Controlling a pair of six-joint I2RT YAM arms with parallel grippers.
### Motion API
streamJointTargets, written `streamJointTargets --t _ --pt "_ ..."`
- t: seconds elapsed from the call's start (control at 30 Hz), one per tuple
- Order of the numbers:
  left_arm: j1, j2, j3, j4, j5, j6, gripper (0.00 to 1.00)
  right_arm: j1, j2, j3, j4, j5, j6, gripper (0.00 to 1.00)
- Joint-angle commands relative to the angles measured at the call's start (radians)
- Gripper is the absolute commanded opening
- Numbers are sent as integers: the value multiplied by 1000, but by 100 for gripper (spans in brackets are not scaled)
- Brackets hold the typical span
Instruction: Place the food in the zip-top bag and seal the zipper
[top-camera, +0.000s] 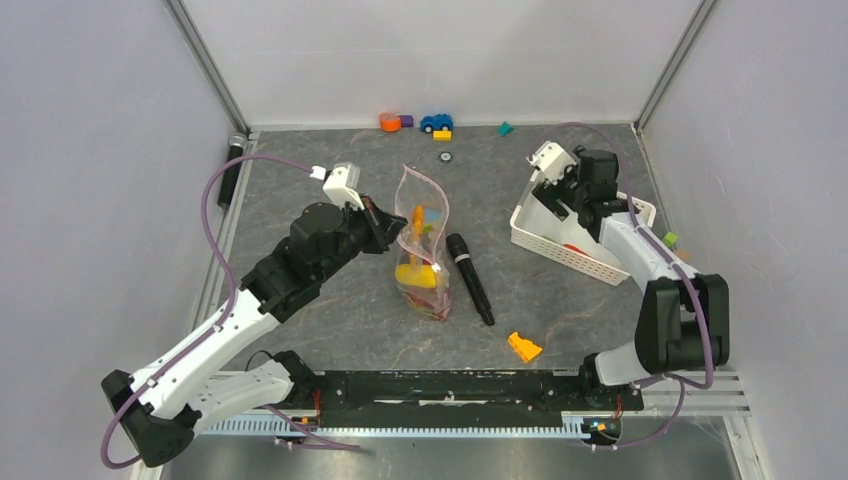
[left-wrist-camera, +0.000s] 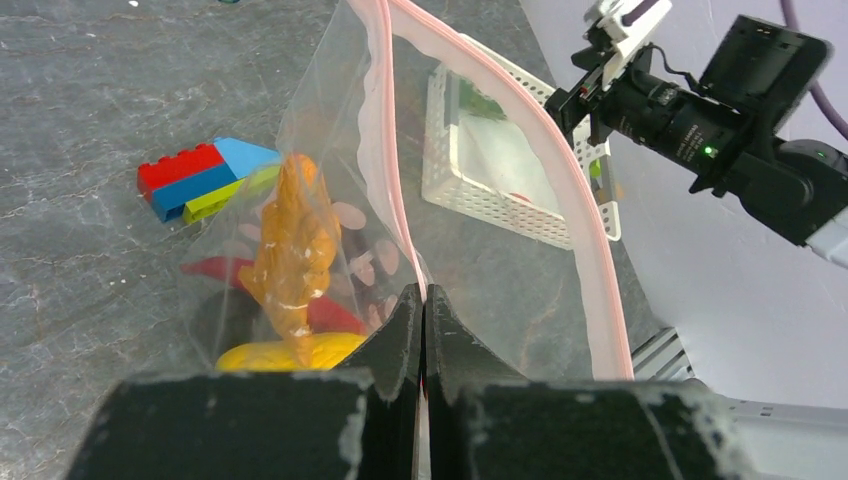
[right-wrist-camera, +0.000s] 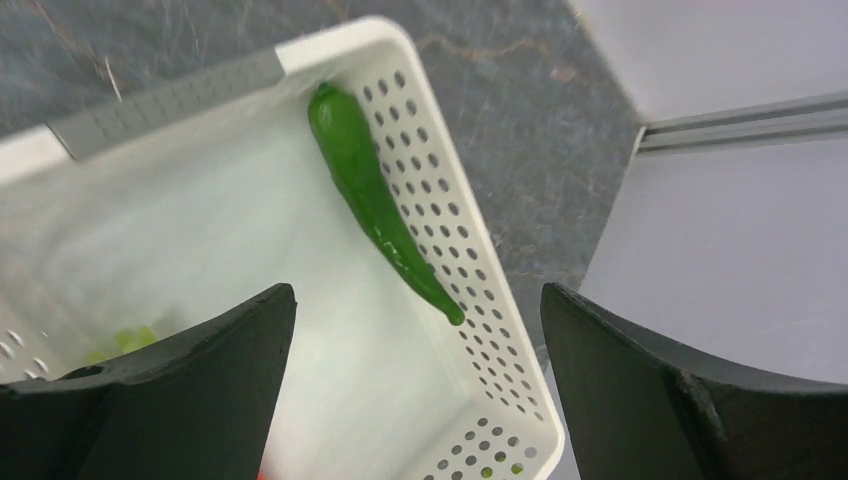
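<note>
The right gripper lowers one finger between the green pepper and the white basket's perforated side next. It straddles the pepper's thick half (right-wrist-camera: 362, 178) and closes, since the pepper lies close along that side.
The clear zip-top bag (top-camera: 421, 250) stands mid-table, mouth up and open. My left gripper (top-camera: 388, 226) is shut on its left edge; in the left wrist view the jaws (left-wrist-camera: 424, 300) pinch the pink zipper (left-wrist-camera: 392, 180) strip. Inside the bag lie an orange knobbly piece (left-wrist-camera: 295, 245), a yellow piece (left-wrist-camera: 290, 352) and a red piece (left-wrist-camera: 335, 315). My right gripper (top-camera: 565, 200) hangs open and empty (right-wrist-camera: 420, 330) over the white basket (right-wrist-camera: 455, 205). A green pepper (right-wrist-camera: 380, 205) lies along the basket's perforated wall.
A black microphone (top-camera: 470, 278) lies just right of the bag. An orange wedge block (top-camera: 524, 346) sits near the front. Coloured bricks (left-wrist-camera: 205, 178) lie behind the bag. Small toys (top-camera: 420, 123) line the back wall. The white basket (top-camera: 570, 258) stands at the right.
</note>
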Motion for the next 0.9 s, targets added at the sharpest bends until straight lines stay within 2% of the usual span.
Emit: streamJointTargets --t 0.0,0.1,0.2,0.3,0.6,0.77,0.87 --pt "0 7 1 -10 -23 37 3 -40 72 57 -26 -160 -119 97" --pt "0 19 2 -13 -33 20 2 -48 143 72 -25 -179 -161 96" --pt "0 24 5 -19 -37 11 2 -52 230 130 -25 -128 -104 95" --pt "-1 24 8 -24 -39 -4 2 -54 295 190 -46 -150 -92 92" --pt "0 42 16 -27 -23 -33 2 -57 328 133 6 -307 -186 88" --pt "0 48 21 -28 -11 -32 2 -63 403 159 14 -254 -187 76" --pt "0 51 24 -32 -15 -30 2 -66 432 174 12 -259 -183 74"
